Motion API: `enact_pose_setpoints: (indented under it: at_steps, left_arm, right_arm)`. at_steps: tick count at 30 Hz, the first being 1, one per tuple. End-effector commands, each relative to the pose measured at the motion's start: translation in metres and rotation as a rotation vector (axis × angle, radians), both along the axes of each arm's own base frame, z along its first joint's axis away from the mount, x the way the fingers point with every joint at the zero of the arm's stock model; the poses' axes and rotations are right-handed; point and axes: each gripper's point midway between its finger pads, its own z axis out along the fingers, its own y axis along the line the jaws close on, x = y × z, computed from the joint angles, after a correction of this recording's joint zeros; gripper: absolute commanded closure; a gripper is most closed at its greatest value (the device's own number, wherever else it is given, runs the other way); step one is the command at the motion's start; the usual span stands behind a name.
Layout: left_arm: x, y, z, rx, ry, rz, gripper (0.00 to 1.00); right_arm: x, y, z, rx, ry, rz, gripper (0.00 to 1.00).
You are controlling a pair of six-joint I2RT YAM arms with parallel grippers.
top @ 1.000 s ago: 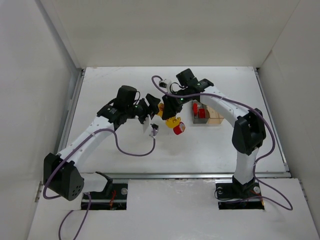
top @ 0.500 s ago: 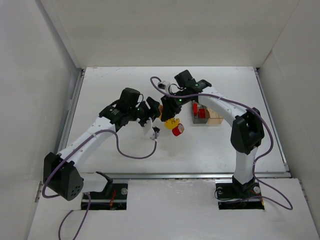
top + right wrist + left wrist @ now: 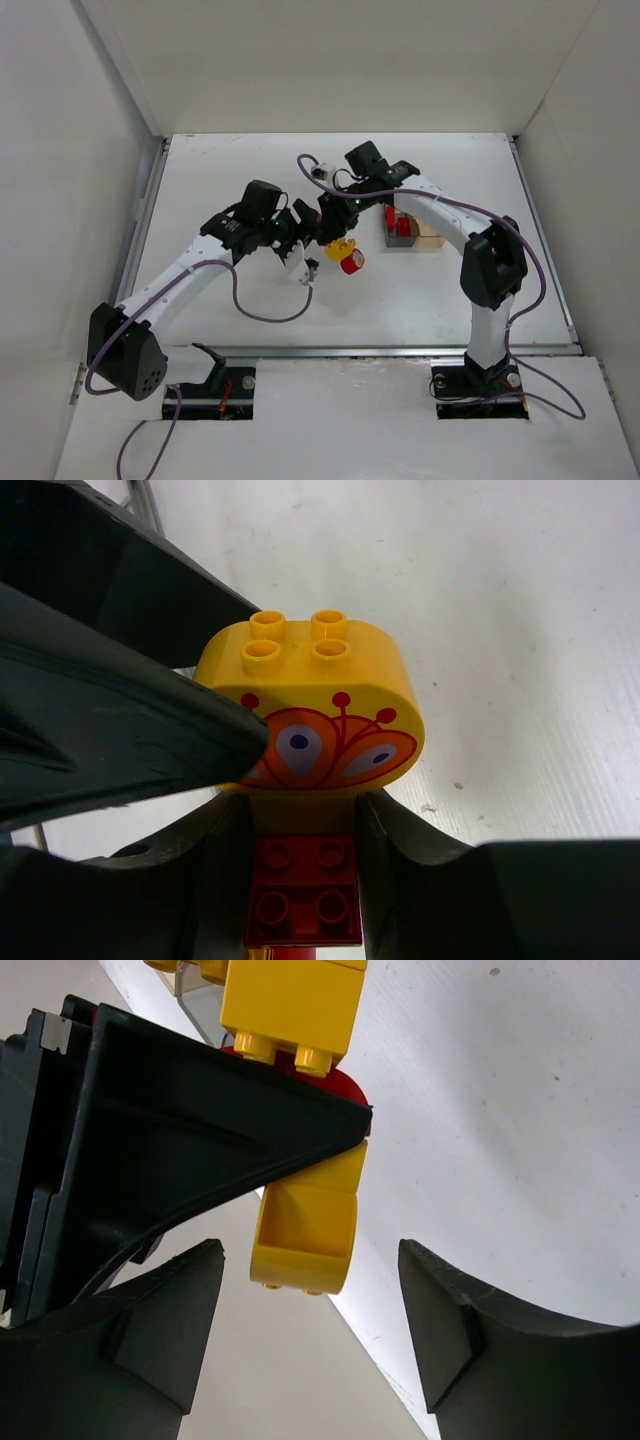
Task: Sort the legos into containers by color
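The right gripper moves its stack down onto the bare tabletop beside the dark grey container next and releases it, since the stack's red and yellow bricks are joined.
My right gripper (image 3: 335,230) is shut on a stack of joined legos and holds it above the table. In the right wrist view the gripper (image 3: 305,825) clamps a red square brick (image 3: 303,890) under a yellow oval brick (image 3: 320,710) with an orange pattern. From above the stack shows a yellow part (image 3: 341,249) and a round red part (image 3: 352,263). My left gripper (image 3: 312,238) is open right beside it. In the left wrist view the gripper (image 3: 310,1330) has a yellow brick (image 3: 305,1235) just ahead of its fingers, not touching. The dark grey container (image 3: 389,240) holds red bricks (image 3: 401,226); the amber one (image 3: 436,238) adjoins it.
The joined containers stand just right of the two grippers, under the right arm's forearm. White walls (image 3: 100,150) close in the table on the left, back and right. A purple cable (image 3: 270,312) loops below the left arm.
My left gripper has moved right, closer to the lego stack. My right gripper with the stack has shifted slightly left and toward the near edge.
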Motion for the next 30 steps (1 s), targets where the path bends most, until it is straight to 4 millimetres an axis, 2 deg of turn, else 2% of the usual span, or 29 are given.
enact_pose_setpoints:
  at_steps: [1,3,6,12,16,19,21,22,23,24,26,27,30]
  left_arm:
    - [-0.001,-0.013,0.022,0.063,-0.259,-0.223,0.36]
    - [0.001,-0.011,0.018,0.078,-0.253,-0.216,0.39]
    - [0.003,-0.01,0.017,0.088,-0.256,-0.207,0.49]
    - [-0.002,-0.015,0.017,0.078,-0.241,-0.212,1.0]
    - [0.006,-0.009,0.014,0.075,-0.217,-0.123,1.0]
    - [0.032,0.001,0.013,0.084,-0.25,0.02,1.0]
    - [0.05,0.008,0.015,0.068,-0.274,0.119,1.0]
    - [0.059,0.015,0.008,0.093,-0.272,0.15,1.0]
    - [0.07,0.025,0.011,0.095,-0.283,0.187,1.0]
    - [0.077,0.03,0.012,0.08,-0.279,0.23,1.0]
    - [0.089,0.039,0.012,0.081,-0.274,0.283,1.0]
    - [0.091,0.038,0.017,0.061,-0.286,0.294,1.0]
    - [0.102,0.045,0.016,0.037,-0.279,0.35,1.0]
  right_arm:
    - [0.0,0.017,0.031,0.095,-0.057,0.047,1.0]
    - [-0.002,0.016,0.032,0.095,-0.057,0.047,1.0]
    - [-0.003,0.017,0.035,0.111,-0.068,0.053,1.0]
    - [-0.001,0.019,0.033,0.111,-0.062,0.048,1.0]
    - [0.001,0.016,0.027,0.085,-0.047,0.017,1.0]
    - [0.002,0.01,0.006,0.022,-0.028,-0.013,1.0]
    - [-0.005,0.003,-0.007,-0.011,0.005,-0.027,1.0]
    - [-0.007,0.002,-0.013,-0.016,0.022,-0.036,1.0]
    - [0.0,-0.006,-0.015,-0.022,0.026,-0.069,1.0]
    - [-0.003,-0.012,-0.028,-0.04,0.06,-0.085,1.0]
    - [0.002,-0.018,-0.029,-0.035,0.066,-0.131,1.0]
    - [0.005,-0.025,-0.038,-0.054,0.078,-0.161,1.0]
    - [0.018,-0.031,-0.047,-0.096,0.068,-0.229,1.0]
